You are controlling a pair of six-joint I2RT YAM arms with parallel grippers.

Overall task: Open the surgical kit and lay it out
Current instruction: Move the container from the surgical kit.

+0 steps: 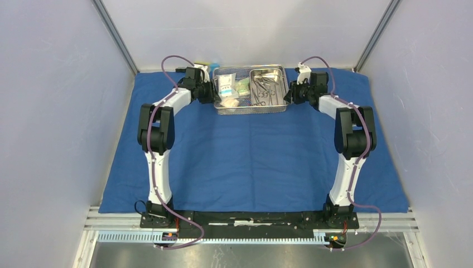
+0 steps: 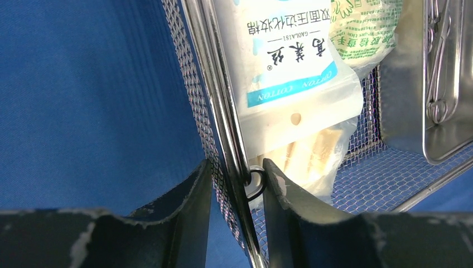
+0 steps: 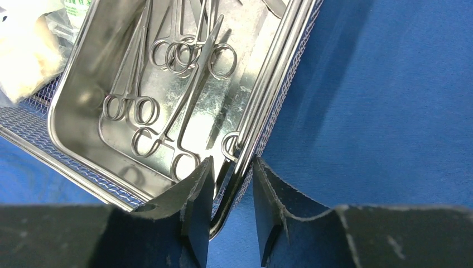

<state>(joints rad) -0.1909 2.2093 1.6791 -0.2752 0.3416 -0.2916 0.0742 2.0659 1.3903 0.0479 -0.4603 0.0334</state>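
Note:
My right gripper has the cloth under my left gripper on its left in the top view. My right gripper needs to move the basket (image 1: 251, 110) there, with both rims of the basket held, and let go.
The blue cloth wrap (image 1: 251, 162) lies spread flat over the table. The wire-mesh basket (image 1: 251, 110) stands on it at the far middle. It holds white and green packets (image 1: 226, 84) on its left and the steel pan (image 1: 281, 84) with scissor-like instruments (image 1: 262, 89) on its right. My left gripper (image 1: 213, 92) is shut on the basket's left rim (image 2: 223, 111), its fingers either side of the mesh wall (image 2: 237, 173), next to a white packet (image 2: 290, 56). My right gripper (image 1: 288, 92) is shut on the right rim (image 3: 273, 84) (image 3: 233, 167), beside the pan (image 3: 78, 106) and instruments (image 3: 184, 106).
Small blue and yellow objects (image 1: 213, 66) sit just behind the basket's left corner. Grey walls with metal posts enclose the table on three sides. The cloth reaches to the arm bases at the near edge.

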